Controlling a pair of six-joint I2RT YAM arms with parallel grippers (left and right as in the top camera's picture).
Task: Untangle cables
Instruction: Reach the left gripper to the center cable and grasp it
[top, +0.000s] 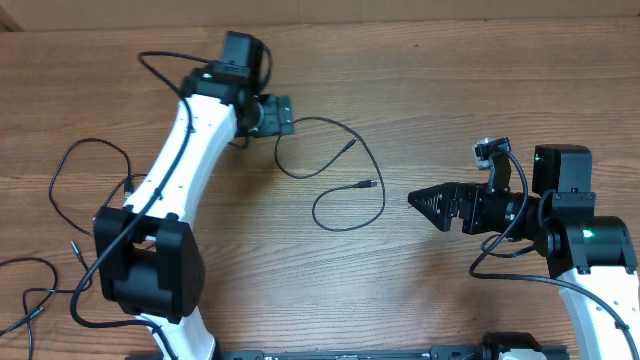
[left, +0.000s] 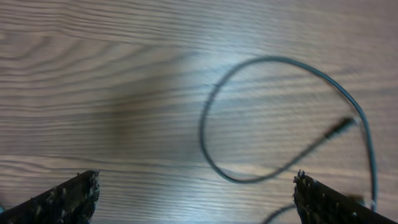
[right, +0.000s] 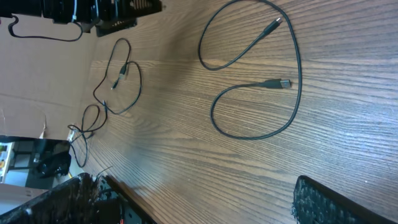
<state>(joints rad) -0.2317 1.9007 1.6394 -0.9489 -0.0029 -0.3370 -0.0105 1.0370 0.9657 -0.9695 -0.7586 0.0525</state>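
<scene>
My left gripper moves back and to the right in the overhead view next, lowering onto the near loop's bend (top: 315, 211), as one cable part lies there clear of both plugs.
One thin black cable (top: 383, 195) lies loosely looped on the wood table (top: 480, 90) between the arms, its two plugs (top: 368, 185) resting inside the loops. More cables (top: 53, 185) lie at the table's left side, behind the left arm. My left gripper (top: 285, 115) is open, hovering at the cable's upper left end. In the left wrist view it (left: 196, 193) holds nothing, and the cable's loop (left: 202, 124) lies just ahead of it. My right gripper (top: 425, 203) is open, right of the cable and pointing at it. The right wrist view shows it (right: 199, 199) empty and the cable (right: 297, 81) farther ahead.
The left arm's white links (top: 185, 150) stretch diagonally over the table's left half. Thicker black wires run along both arms. In the right wrist view, other looped cables (right: 138, 84) lie far off near the table's edge.
</scene>
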